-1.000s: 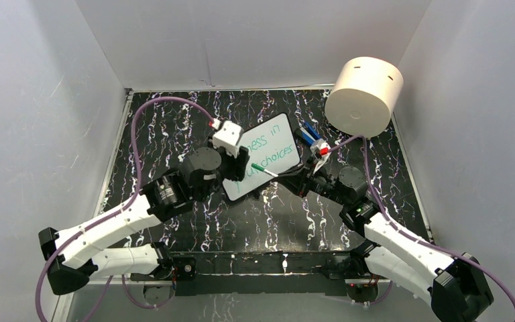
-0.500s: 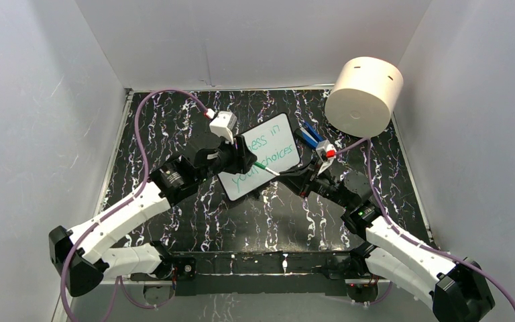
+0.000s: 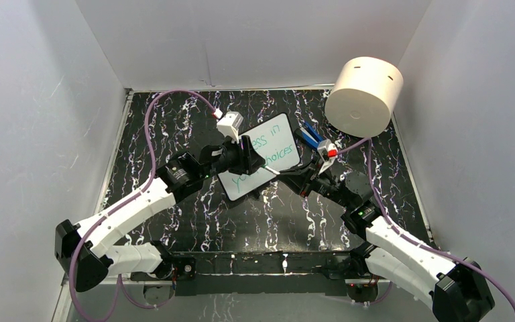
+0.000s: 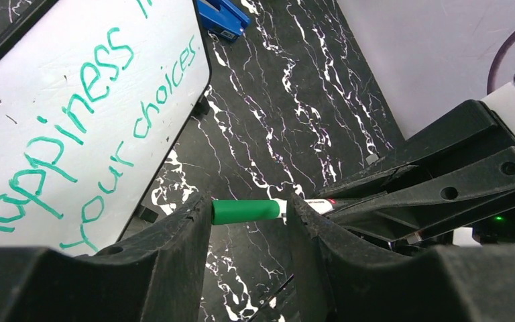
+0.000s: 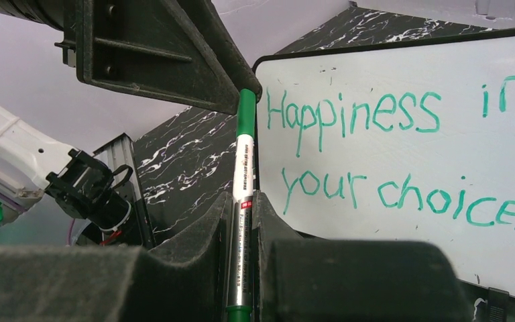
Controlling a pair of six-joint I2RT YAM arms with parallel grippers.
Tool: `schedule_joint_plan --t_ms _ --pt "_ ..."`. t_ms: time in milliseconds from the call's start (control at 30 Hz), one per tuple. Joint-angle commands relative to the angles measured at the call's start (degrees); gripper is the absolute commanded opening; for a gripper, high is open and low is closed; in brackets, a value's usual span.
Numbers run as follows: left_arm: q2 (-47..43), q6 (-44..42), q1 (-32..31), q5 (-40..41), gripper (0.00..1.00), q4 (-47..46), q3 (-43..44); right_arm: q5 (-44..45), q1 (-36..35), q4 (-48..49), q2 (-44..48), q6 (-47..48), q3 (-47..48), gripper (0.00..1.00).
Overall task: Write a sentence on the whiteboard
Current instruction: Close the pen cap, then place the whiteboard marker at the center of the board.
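Note:
Next, my right gripper swings away from the whiteboard and down to release the marker [image 5: 243, 168] on the bare tabletop below, since it is capped.
The whiteboard [image 3: 271, 144] lies tilted on the black marbled table, also in the left wrist view [image 4: 53, 74] and right wrist view [image 5: 409, 80]. The sentence [image 5: 375, 154] is in teal-green: "Happiness in" over "your choices", also in the left wrist view [image 4: 87, 100]. My right gripper [image 3: 294, 178] [image 5: 241, 201] is shut on a white marker [image 5: 243, 168] with a green cap [image 4: 245, 211]. My left gripper [image 3: 253, 159] [image 4: 248, 201] hovers over the board's near edge, jaws apart, with the cap seen in the gap between the fingertips; contact is unclear.
A big cream cylinder [image 3: 364, 96] stands at the back right. A blue object [image 3: 310, 135] [image 4: 222, 15] lies by the board's right corner. White walls close in the table on three sides.
My left arm has stretched right and its wrist has turned, bringing the jaws to the marker's capped end. The right gripper with the marker has barely moved.

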State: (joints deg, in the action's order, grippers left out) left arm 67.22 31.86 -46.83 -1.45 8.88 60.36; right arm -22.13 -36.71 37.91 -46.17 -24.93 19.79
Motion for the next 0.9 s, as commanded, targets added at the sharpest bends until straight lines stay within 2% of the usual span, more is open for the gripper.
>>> schedule_joint_plan --t_ms 0,267,433,567,867 --pt "0.39 1.45 0.33 -4.87 0.42 -1.09 0.1 1.07 0.06 4.89 0.57 -0.12 0.06 0.0" --pt "1.67 6.41 -0.12 -14.61 0.38 -5.23 -1.0 2.01 0.06 4.58 -1.68 0.36 1.4 0.0" --pt "1.25 5.36 -1.44 -13.44 0.4 -5.8 -1.78 3.22 0.12 2.06 -2.41 1.47 2.28 0.0" --pt "-0.45 2.65 -1.18 -5.86 0.49 -1.26 -1.11 7.14 0.08 -4.85 -0.54 3.66 2.97 0.0" --pt "-7.18 -3.36 4.71 8.79 0.65 6.91 -0.54 20.98 0.39 -22.29 5.64 7.45 4.46 0.0"
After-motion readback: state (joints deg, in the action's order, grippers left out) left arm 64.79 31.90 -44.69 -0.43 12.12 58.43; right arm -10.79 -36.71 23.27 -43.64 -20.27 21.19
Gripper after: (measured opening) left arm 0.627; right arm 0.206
